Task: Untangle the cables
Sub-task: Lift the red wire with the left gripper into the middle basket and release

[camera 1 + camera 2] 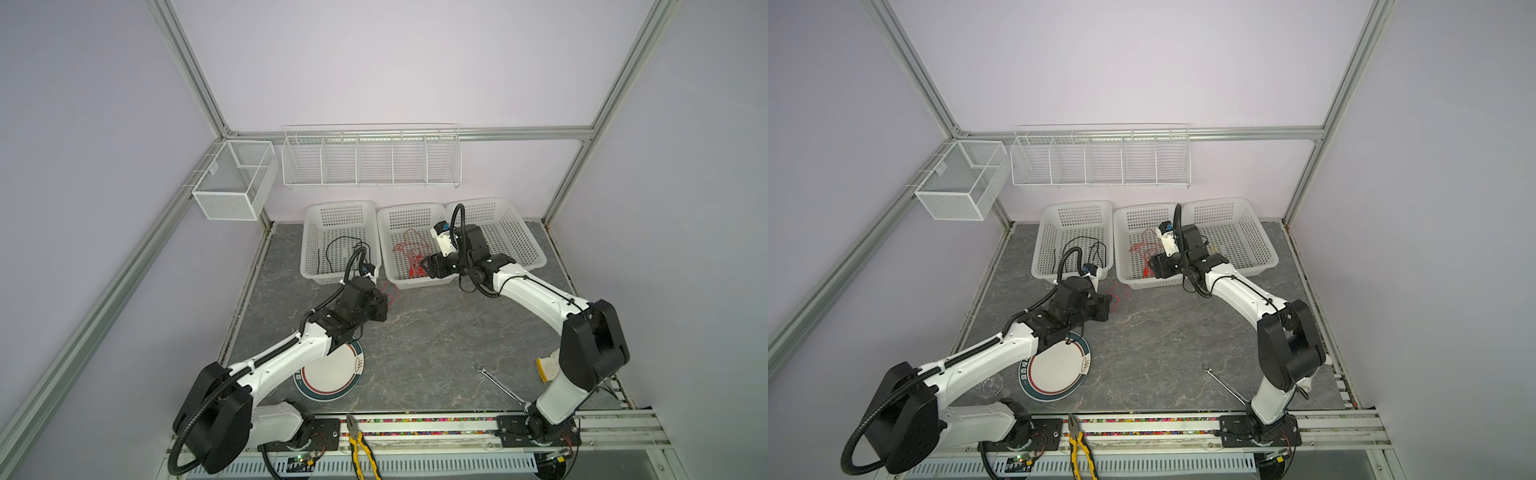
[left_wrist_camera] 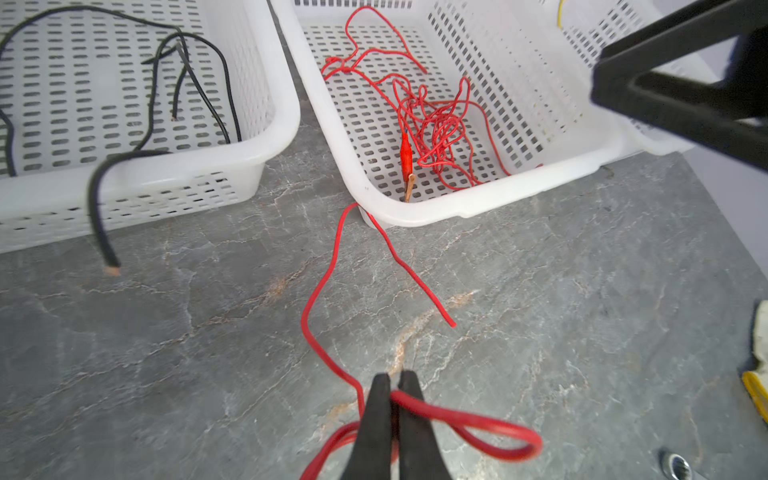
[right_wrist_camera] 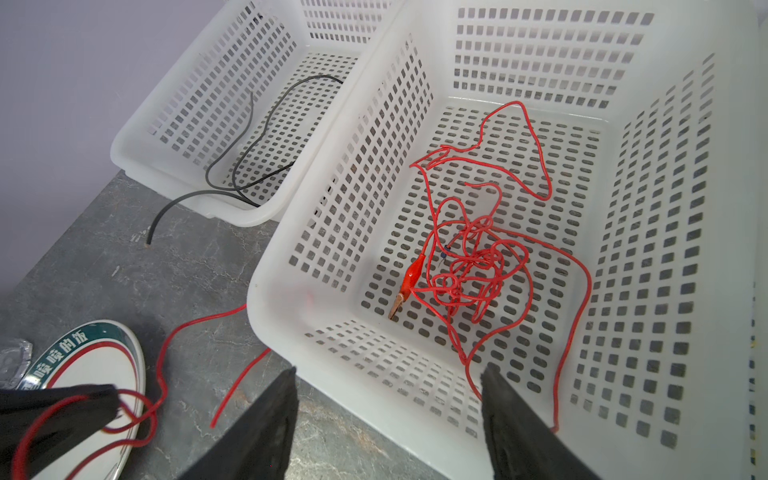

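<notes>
I should lift my left gripper outward over the middle basket's rim next, lower it toward the tangle in there and release the loop, as that is red too.
A red cable [image 2: 328, 274] hangs in the air from my left gripper, near the front corner of the middle basket [image 2: 415, 216]. My left gripper [image 2: 390, 376] is shut on a loop of it just above the table, in front of the left basket [image 1: 309, 232]. A tangle of thinner red cables [image 3: 469, 266] with a red clip end lies inside the middle basket. Black cables [image 2: 187, 75] lie in the left basket, and one end [image 2: 97, 208] hangs over its front rim. My right gripper [image 3: 388, 370] hovers open over the middle basket's front rim, holding nothing.
A third white basket [image 1: 523, 232] stands to the right of the middle one. A round plate [image 1: 332, 374] lies under the left arm, with a wrench [image 1: 498, 382] front right and yellow-handled pliers [image 1: 361, 444] on the front rail. A wire rack [image 1: 370, 158] and a mesh box [image 1: 232, 183] hang on the walls.
</notes>
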Available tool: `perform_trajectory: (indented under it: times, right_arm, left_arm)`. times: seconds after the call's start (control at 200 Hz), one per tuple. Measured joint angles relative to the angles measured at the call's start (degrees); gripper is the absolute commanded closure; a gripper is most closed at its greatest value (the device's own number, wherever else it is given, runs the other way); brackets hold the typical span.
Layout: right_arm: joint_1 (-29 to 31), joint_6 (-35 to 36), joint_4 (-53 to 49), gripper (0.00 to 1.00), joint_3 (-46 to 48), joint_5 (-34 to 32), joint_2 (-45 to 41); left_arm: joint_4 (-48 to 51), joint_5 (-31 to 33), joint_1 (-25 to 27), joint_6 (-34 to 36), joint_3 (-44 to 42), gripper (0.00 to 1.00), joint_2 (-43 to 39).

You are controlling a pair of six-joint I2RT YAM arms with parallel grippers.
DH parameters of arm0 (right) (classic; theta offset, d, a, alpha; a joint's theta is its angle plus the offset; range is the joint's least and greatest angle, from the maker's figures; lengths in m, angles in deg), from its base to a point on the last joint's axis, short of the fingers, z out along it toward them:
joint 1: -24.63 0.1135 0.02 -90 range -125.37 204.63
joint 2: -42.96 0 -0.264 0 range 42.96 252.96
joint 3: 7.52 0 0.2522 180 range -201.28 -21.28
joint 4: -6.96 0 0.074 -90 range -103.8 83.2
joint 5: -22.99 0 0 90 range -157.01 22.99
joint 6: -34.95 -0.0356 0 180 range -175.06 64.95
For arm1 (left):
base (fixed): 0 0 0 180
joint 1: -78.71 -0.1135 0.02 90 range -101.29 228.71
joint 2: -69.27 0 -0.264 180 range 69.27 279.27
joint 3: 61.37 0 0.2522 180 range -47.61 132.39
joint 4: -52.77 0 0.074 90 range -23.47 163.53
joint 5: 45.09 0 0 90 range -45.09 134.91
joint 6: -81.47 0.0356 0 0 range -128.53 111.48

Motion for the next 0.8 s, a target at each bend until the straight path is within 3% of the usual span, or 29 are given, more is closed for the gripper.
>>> perform_trajectory:
  times: [0.225,0.39,0.59,0.8]
  right_arm:
    - [0.0,-0.07,0.15,0.29,1.18,-3.37,-0.09]
    - [-0.13,-0.61,1.2,0.28,4.15,-8.26,-2.73]
    - [-0.46,-0.7,3.41,0.28,7.54,-11.69,-7.26]
    - [-0.5,-0.68,5.05,0.27,9.25,-14.51,-9.09]
  left_arm:
    - [-1.11,-2.69,0.0,1.6,-0.79,1.0,-10.27]
    - [-5.4,-3.21,0.0,3.02,-0.42,1.0,-11.69]
    - [-7.39,-3.89,-0.02,5.66,5.09,1.0,-3.15]
    - [-8.98,-6.56,-2.05,6.82,17.22,1.0,13.73]
